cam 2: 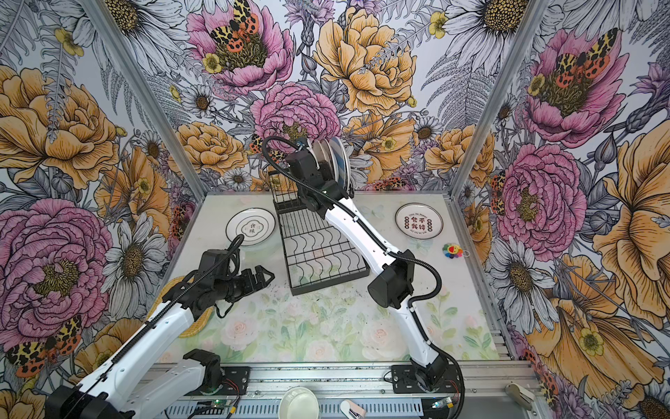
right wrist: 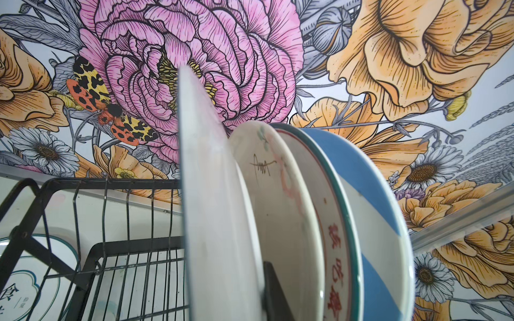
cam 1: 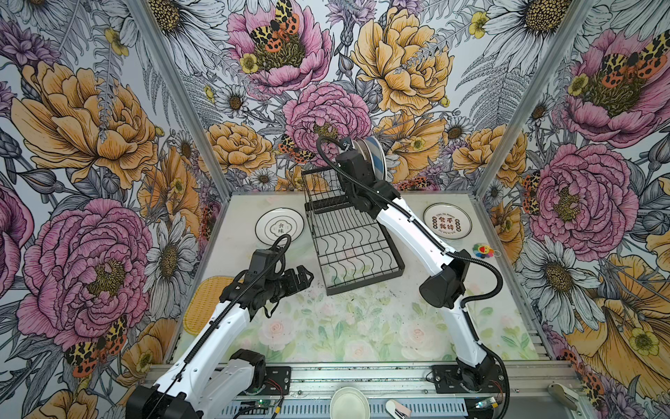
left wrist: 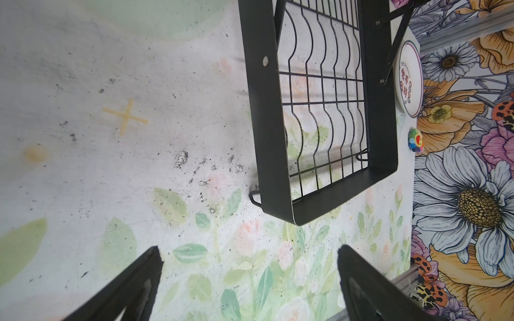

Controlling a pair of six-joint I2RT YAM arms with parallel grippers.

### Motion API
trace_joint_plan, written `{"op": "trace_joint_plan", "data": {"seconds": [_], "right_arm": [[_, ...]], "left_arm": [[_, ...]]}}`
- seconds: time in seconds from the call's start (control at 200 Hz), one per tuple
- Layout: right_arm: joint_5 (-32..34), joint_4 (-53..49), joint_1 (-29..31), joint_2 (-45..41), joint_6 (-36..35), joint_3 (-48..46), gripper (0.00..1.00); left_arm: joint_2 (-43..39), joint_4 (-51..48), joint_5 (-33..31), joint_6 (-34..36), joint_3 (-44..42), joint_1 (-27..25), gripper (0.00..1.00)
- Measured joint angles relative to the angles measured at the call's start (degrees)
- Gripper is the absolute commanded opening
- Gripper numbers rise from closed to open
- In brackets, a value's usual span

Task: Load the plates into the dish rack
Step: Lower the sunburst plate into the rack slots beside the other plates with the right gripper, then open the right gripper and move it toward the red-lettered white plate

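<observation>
My right gripper lowers slightly and releases the pale plate into the slot beside the doodle plate on the rack's upper level next, since it already stands upright alongside the others.
The black wire dish rack (cam 1: 355, 243) (cam 2: 319, 250) (left wrist: 328, 111) stands mid-table. On its raised upper tier several plates (cam 1: 373, 156) (cam 2: 339, 159) stand on edge: a doodle plate (right wrist: 267, 180), a teal-rimmed plate (right wrist: 333, 236) and a blue-white striped plate (right wrist: 375, 208). My right gripper (cam 1: 357, 152) (right wrist: 244, 278) is shut on a pale plate (right wrist: 211, 194), held upright beside them. Two white character plates (cam 1: 279, 225) (cam 1: 447, 221) lie flat on the table. A yellow woven tray (cam 1: 203, 301) lies partly under my left arm. My left gripper (cam 1: 304, 277) (left wrist: 250, 250) hangs open and empty near the rack's front left corner.
A small rainbow flower toy (cam 1: 483, 250) (left wrist: 415, 139) lies right of the rack. A small pale bowl (cam 1: 350, 402) sits on the front rail. Floral walls close in the table at the back and both sides.
</observation>
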Motion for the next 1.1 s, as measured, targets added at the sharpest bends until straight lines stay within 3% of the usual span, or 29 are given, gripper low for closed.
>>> {"op": "trace_joint_plan", "data": {"seconds": [0.27,0.425,0.931,1.101], "right_arm": [[-0.31,0.02,-0.37,0.90,1.33,-0.13,0.00],[-0.50,0.02,-0.37,0.96,1.75,-0.44,0.14],[-0.48,1.75,0.20,-2.56,2.29,-6.73,0.31],[-0.90,2.14,0.94,-6.58,2.47,-9.77,0.44]], "left_arm": [[0.09,-0.02,0.00,0.00,0.00,0.11,0.99],[0.09,-0.02,0.00,0.00,0.00,0.15,0.99],[-0.09,-0.02,-0.02,-0.02,-0.02,0.57,0.99],[-1.07,-0.04,-0.07,-0.02,-0.22,0.79,0.99]]}}
